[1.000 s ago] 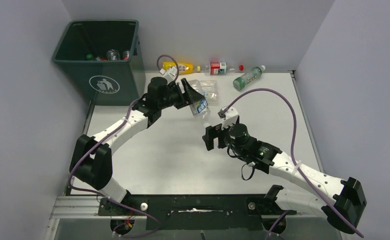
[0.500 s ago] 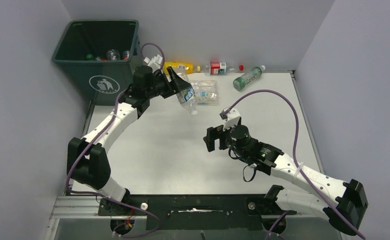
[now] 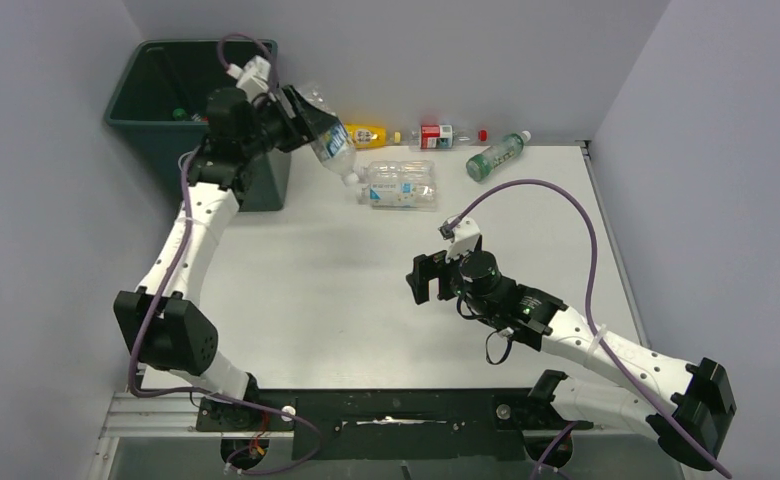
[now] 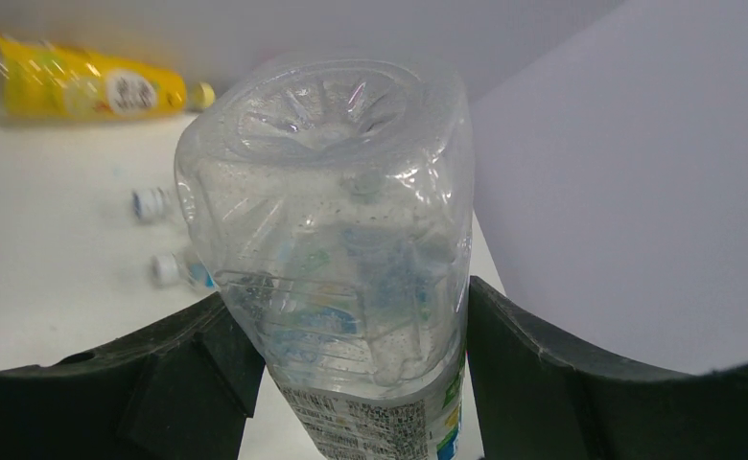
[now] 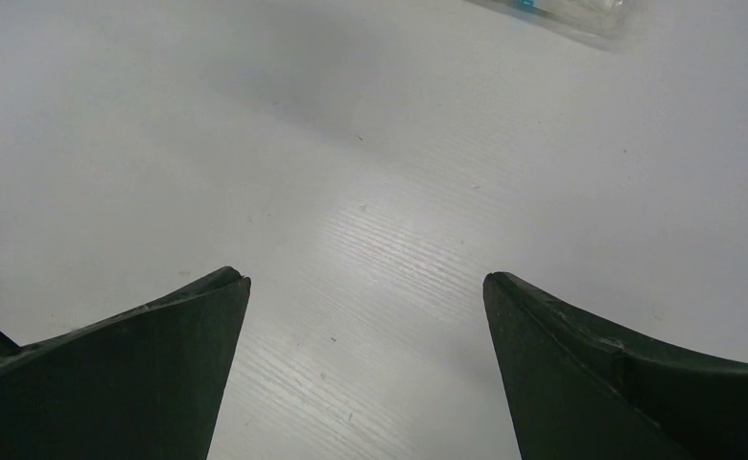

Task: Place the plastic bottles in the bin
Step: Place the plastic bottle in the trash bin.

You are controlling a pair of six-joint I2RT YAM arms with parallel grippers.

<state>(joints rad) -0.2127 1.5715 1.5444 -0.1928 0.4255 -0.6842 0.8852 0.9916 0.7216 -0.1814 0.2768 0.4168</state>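
The left gripper carries the clear bottle to the left in the top view and outward over the bin's opening (image 3: 187, 83) next. The bottle still hangs beside the bin's rim.
My left gripper (image 3: 311, 120) is shut on a clear bottle (image 3: 332, 143) with a blue-and-green label, held in the air just right of the dark green bin (image 3: 156, 85). In the left wrist view the bottle (image 4: 332, 240) fills the space between my fingers, base toward the camera. Bottles lie inside the bin (image 3: 178, 114). Two clear bottles (image 3: 398, 185) lie side by side on the table. A yellow bottle (image 3: 368, 133), a red-labelled bottle (image 3: 436, 135) and a green-labelled bottle (image 3: 496, 155) lie along the back edge. My right gripper (image 3: 421, 278) is open and empty over bare table (image 5: 370, 240).
Grey walls close in the table on the left, back and right. The bin stands off the table's far left corner. My left arm reaches up along the left side; purple cables loop over both arms.
My left gripper has carried the clear bottle up and to the left, from the table's middle to beside the bin. The right arm has barely moved.
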